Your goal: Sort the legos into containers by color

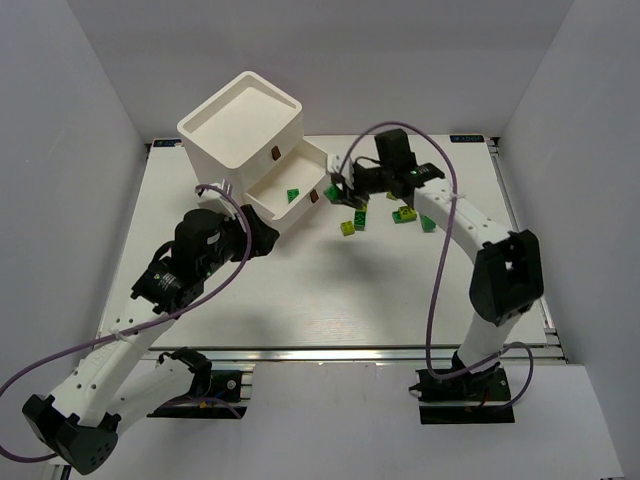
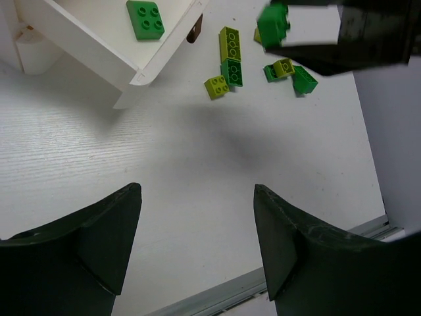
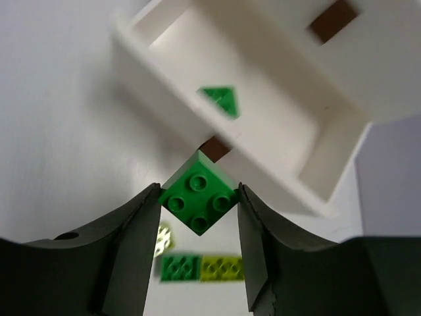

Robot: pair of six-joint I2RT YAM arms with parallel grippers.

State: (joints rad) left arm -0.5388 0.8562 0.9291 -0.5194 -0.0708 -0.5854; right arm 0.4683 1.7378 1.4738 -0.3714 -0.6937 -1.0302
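Observation:
Next, my right gripper crosses the drawer's front side and releases the green lego from above, to drop into the drawer beside a matching green lego, farther up in the top view.
My right gripper (image 3: 198,209) is shut on a bright green 2x2 lego (image 3: 198,196), held in the air just in front of the open bottom drawer (image 3: 309,172). In the top view this gripper (image 1: 343,190) is by the drawer's (image 1: 262,205) right corner. One green lego (image 1: 293,195) lies inside the drawer. More green and yellow-green legos (image 1: 358,215) lie on the table to the right of the drawer. My left gripper (image 2: 197,197) is open and empty, high over the table in front of the drawer. I see no purple lego.
The white drawer unit (image 1: 240,125) stands at the back left, with a brown pull tab (image 1: 274,153) on a shut upper drawer. Loose legos (image 2: 230,59) lie in a cluster right of the drawer front. The table's near edge rail (image 2: 223,296) is just behind my left fingers.

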